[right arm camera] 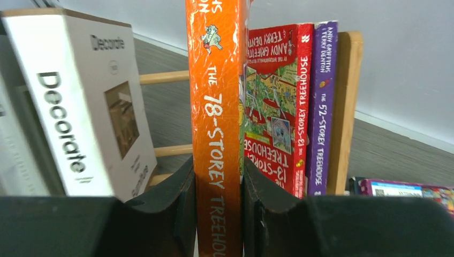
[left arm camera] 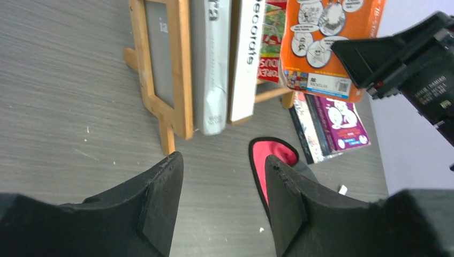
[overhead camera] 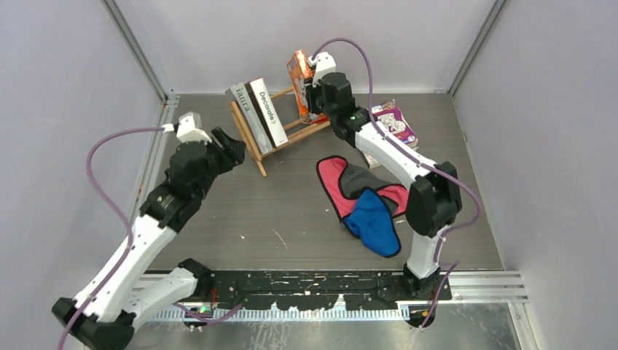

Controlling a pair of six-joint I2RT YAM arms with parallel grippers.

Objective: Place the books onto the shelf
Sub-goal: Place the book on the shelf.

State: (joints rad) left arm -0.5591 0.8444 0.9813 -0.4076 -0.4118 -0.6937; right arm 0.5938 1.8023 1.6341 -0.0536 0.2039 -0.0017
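Note:
My right gripper should lower the orange book (right arm camera: pixel 217 107) onto the shelf's empty bare rails beside the red book and release it.
The light-wood shelf (overhead camera: pixel 280 140) stands at the back of the table, with a grey book (overhead camera: pixel 240 102) and the white "Decorate" book (overhead camera: pixel 267 109) leaning at its left end. A red book (right arm camera: pixel 275 107) and a purple book (right arm camera: pixel 321 96) stand against its right end piece (right arm camera: pixel 345 101). My right gripper (right arm camera: pixel 217 171) is shut on the spine of an orange book (right arm camera: pixel 217 107), held upright just left of the red one. More books (overhead camera: pixel 393 120) lie stacked flat to the right of the shelf. My left gripper (left arm camera: pixel 222 160) hovers open and empty in front of the shelf's left end.
Red, grey and blue cloth pieces (overhead camera: pixel 364 200) lie in a heap on the table right of centre, near the right arm. The red cloth's tip (left arm camera: pixel 265 152) shows just beyond my left fingers. Grey walls close in the table on three sides.

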